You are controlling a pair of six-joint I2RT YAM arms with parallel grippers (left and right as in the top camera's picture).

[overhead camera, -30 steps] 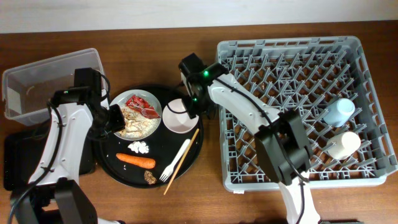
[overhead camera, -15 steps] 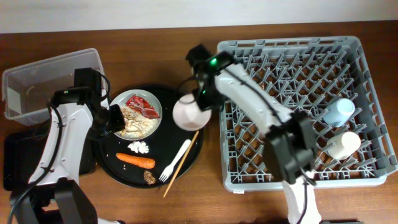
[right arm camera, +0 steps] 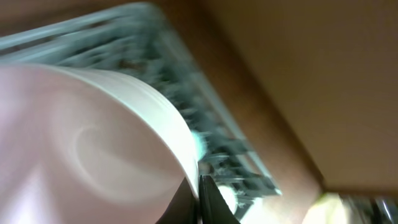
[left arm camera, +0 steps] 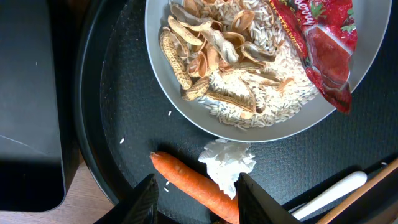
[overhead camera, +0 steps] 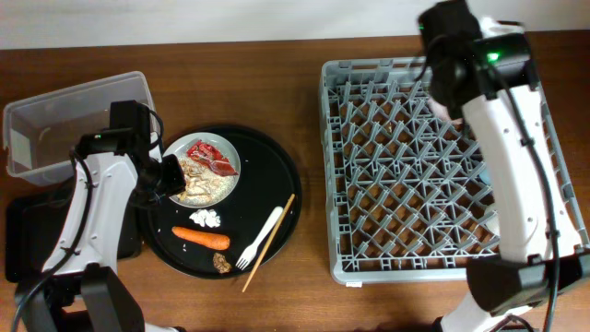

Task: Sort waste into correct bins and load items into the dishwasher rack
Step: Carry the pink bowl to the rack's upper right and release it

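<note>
The pink bowl should go among the rack's empty far wires (overhead camera: 404, 100) (right arm camera: 81, 53), so my right gripper should move down and to the left in the overhead view.
My right gripper (right arm camera: 199, 196) is shut on the rim of the pink bowl (right arm camera: 93, 130) and holds it over the far right of the grey dishwasher rack (overhead camera: 387, 184); in the overhead view the arm hides most of the bowl and two cups. My left gripper (left arm camera: 199, 202) is open just above the orange carrot (left arm camera: 193, 183) and the white tissue wad (left arm camera: 229, 160). The white plate (overhead camera: 237, 162) holds beige food scraps (overhead camera: 205, 183) and the red wrapper (overhead camera: 212, 155). The brown lump (overhead camera: 222, 262), white fork (overhead camera: 262, 235) and chopsticks (overhead camera: 281, 217) lie on the round black tray (overhead camera: 277, 175).
The clear tub (overhead camera: 55, 106) stands at the far left. The flat black tray (overhead camera: 23, 240) lies in front of it, partly under my left arm. The wooden table (overhead camera: 304, 295) shows between the round tray and the rack.
My right gripper lifted the pink bowl off the round tray and swung it right and back over the rack's far side. The left arm has not moved.
</note>
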